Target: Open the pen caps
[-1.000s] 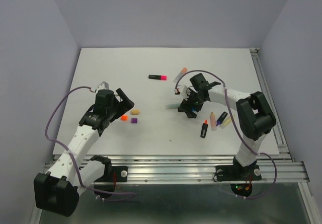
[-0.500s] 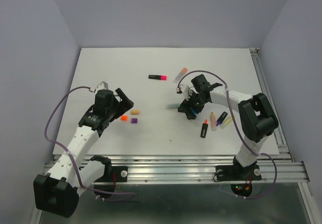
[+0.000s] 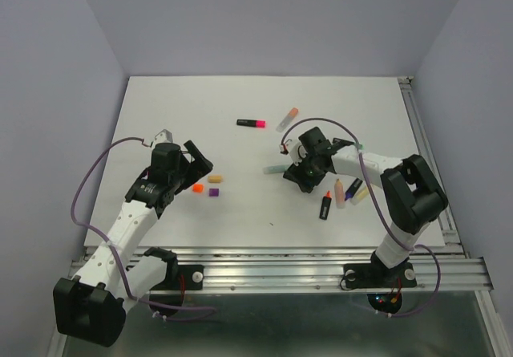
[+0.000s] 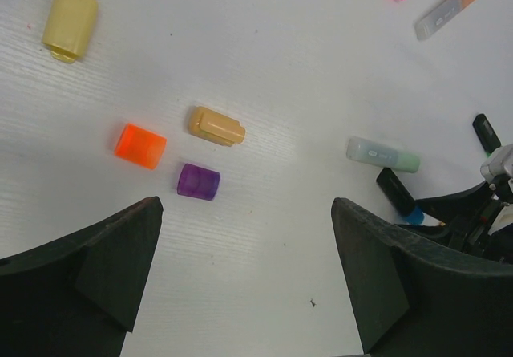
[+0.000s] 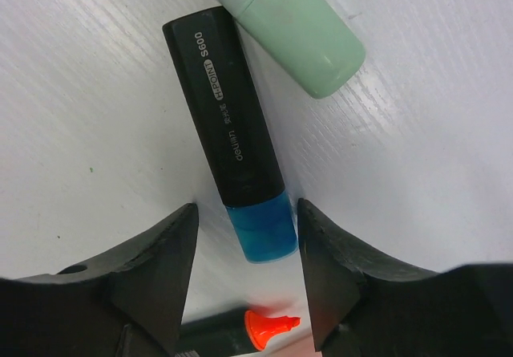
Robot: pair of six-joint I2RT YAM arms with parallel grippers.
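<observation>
Next I will bring my left gripper across toward my right gripper, onto the highlighter's black body point(image 4: 393, 188), as this lies to the left gripper's right in the top view.
In the right wrist view my right gripper point(image 5: 247, 214) is closing, its jaws on either side of the blue cap point(image 5: 260, 229) of a black highlighter point(image 5: 227, 120) lying on the table. Whether they touch the cap I cannot tell. A pale pen with a mint green cap point(image 5: 298, 32) lies just beyond it. In the top view the right gripper point(image 3: 300, 176) is low at centre right. My left gripper point(image 4: 244, 206) is open and empty above the table. Loose yellow point(image 4: 70, 22), orange point(image 4: 140, 146), peach point(image 4: 216, 126) and purple point(image 4: 198, 181) caps lie ahead of it.
A black pen with a pink cap point(image 3: 252, 122) and a pale pen with an orange cap point(image 3: 287, 119) lie at the back. Several uncapped pens point(image 3: 338, 193) lie right of the right gripper, one with a bare orange tip point(image 5: 268, 325). The metal rail point(image 3: 321, 261) runs along the near edge.
My right gripper has shifted slightly left and nearer, settling around the blue-capped highlighter. The left arm and the loose caps have not moved.
</observation>
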